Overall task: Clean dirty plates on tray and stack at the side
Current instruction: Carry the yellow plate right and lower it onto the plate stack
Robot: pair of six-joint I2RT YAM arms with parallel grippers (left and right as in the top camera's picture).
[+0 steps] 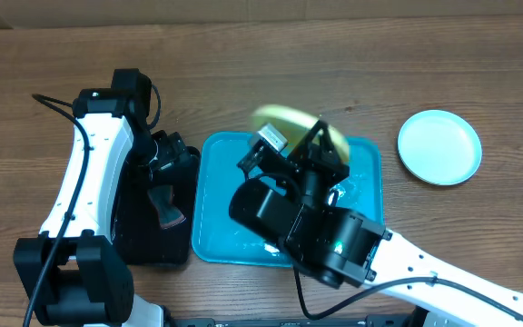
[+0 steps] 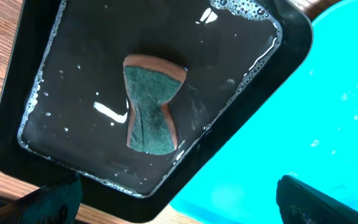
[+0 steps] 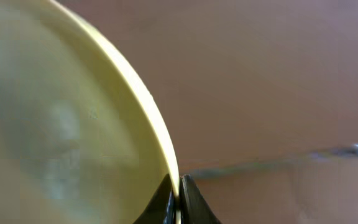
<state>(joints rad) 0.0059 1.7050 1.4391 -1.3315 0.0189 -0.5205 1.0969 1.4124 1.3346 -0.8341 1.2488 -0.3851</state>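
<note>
My right gripper moves the tilted yellow-green plate over the light blue plate [image 1: 439, 147] beside the cyan tray next. Then it levels the yellow-green plate and lowers it.
My right gripper [image 1: 320, 150] is shut on the rim of a yellow-green plate [image 1: 284, 121] and holds it tilted and blurred above the far edge of the cyan tray [image 1: 216, 218]. In the right wrist view the plate [image 3: 61, 118] fills the left side, its rim pinched between the fingertips [image 3: 179, 196]. A light blue plate [image 1: 439, 146] lies on the table at the right. My left gripper [image 2: 179, 202] is open and empty over the black tray, above the sponge [image 2: 151, 102]. The third plate is out of view.
The smaller black tray [image 1: 143, 236] holds soapy water and stands left of the cyan tray [image 2: 328, 112]. The sponge [image 1: 166, 207] lies in it. My right arm covers much of the cyan tray's middle.
</note>
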